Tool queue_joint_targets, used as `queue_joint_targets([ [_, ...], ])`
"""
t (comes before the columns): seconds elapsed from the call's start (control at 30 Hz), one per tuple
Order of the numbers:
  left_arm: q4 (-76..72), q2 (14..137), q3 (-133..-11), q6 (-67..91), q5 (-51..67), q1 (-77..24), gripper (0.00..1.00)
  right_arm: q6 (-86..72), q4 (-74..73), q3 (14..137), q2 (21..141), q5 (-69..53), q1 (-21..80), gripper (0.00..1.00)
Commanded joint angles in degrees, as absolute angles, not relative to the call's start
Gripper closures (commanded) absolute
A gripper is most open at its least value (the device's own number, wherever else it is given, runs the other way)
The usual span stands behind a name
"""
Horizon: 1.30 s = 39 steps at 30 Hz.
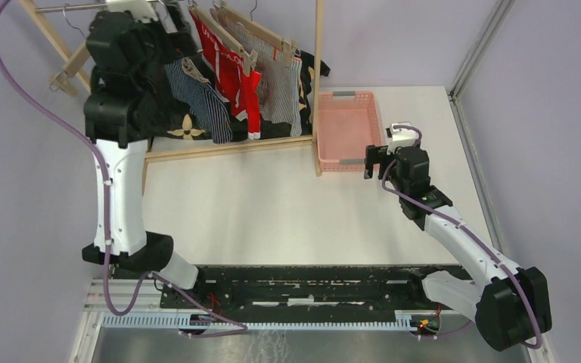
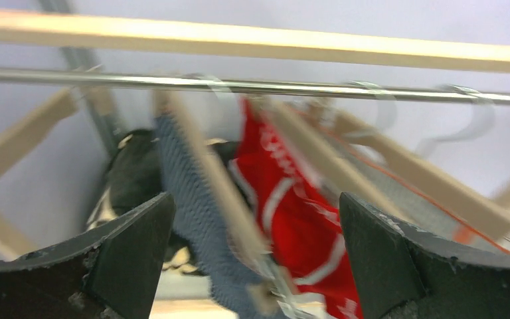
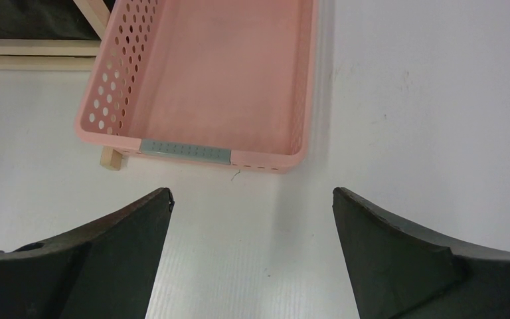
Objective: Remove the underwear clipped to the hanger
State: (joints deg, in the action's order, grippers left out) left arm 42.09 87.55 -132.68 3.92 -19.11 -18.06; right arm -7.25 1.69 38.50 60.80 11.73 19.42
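Next, my left gripper lowers toward the navy shorts' wooden hanger and closes on the hanger's bar, since the bar shows ahead between the open fingers.
Three boxer shorts hang clipped to wooden hangers on a metal rail (image 2: 252, 85): navy striped (image 1: 200, 98), red with white lettering (image 1: 231, 64) and grey striped (image 1: 280, 83). My left gripper (image 1: 168, 17) is raised at the rail, open, just left of the navy pair. In the left wrist view its jaws stand wide apart with the navy shorts (image 2: 199, 219) and the red shorts (image 2: 292, 212) blurred ahead between them. My right gripper (image 1: 376, 161) is open and empty, low over the table by the pink basket (image 3: 172, 149).
The wooden rack frame (image 1: 318, 76) stands at the back, its base bar along the table. A black cushion with beige flower marks (image 1: 185, 127) lies under the hanging shorts. The pink basket (image 1: 348, 160) sits right of the rack post.
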Motion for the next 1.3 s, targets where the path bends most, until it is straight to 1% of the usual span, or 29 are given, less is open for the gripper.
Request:
queue_joint_targets([
  [0.0,49.82,90.95,-136.19,10.84,-4.73,-4.61,0.01,-7.24,3.7,39.38,60.47,10.73,20.0,0.0],
  [0.07,49.55,91.87,-135.38,11.77,-2.25,-2.49,0.03,-7.13,3.74,39.46,60.51,10.64,20.09,0.0],
  [0.17,47.81,91.91,-133.03,12.7,1.1,-1.9,0.03,-6.95,3.78,39.46,60.7,10.63,20.31,0.0],
  [0.3,43.8,90.3,-128.72,13.29,2.81,-1.93,0.01,-6.73,4.16,39.38,61.23,10.63,20.47,0.0],
  [0.43,43.11,89.94,-127.65,13.01,2.17,-1.89,0.02,-6.63,4.35,39.54,62.15,10.73,20.65,0.0],
  [0.57,41.27,88.88,-125.24,12.9,1.3,-1.86,0.08,-6.58,4.22,39.81,62.74,10.64,20.89,0.0],
  [0.67,39.33,87.82,-123.26,12.87,0.13,-1.77,0.1,-6.35,4.06,39.71,62.48,10.7,21.07,0.0],
  [0.8,38.4,87.81,-123.12,13.25,-1.56,-1.42,0.16,-6.27,3.97,39.63,62.22,10.72,21.31,0.0],
  [1.27,35.02,88.54,-122.04,13.33,-4.68,-0.42,0.18,-5.88,3.32,39.95,62.37,11.07,21.97,0.0],
])
